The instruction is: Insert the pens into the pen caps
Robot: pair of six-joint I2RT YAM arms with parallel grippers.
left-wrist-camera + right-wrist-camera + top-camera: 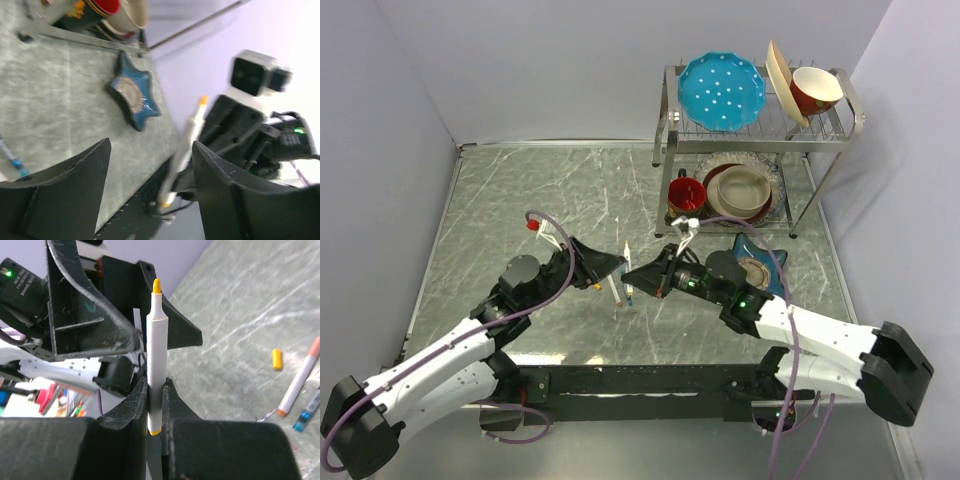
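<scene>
My left gripper should tilt its fingers from pointing sideways to pointing down, and lower them around the yellow pen cap (598, 287) below, because the cap matches the yellow tip of the held pen.
My right gripper (156, 385) is shut on a white pen (156, 340) with a yellow tip, holding it nearly level near its front end, with the tip pointing to the back. The same pen (182, 155) shows blurred between the spread fingers of my left gripper (150, 170), which is open and not gripping it. The two grippers (617, 265) (640, 276) meet tip to tip above the table's middle. A yellow pen cap (275, 359) lies on the table. Beside it lie a white pen (298, 385) with a salmon tip (615, 290) and a blue-teal pen (306, 412). Both show under the grippers (629, 280).
A metal dish rack (672, 135) stands at the back right with a blue plate (721, 90), bowls and a red mug (687, 193). A blue star-shaped dish (760, 262) sits by my right arm. Grey walls bound the marbled table (520, 200).
</scene>
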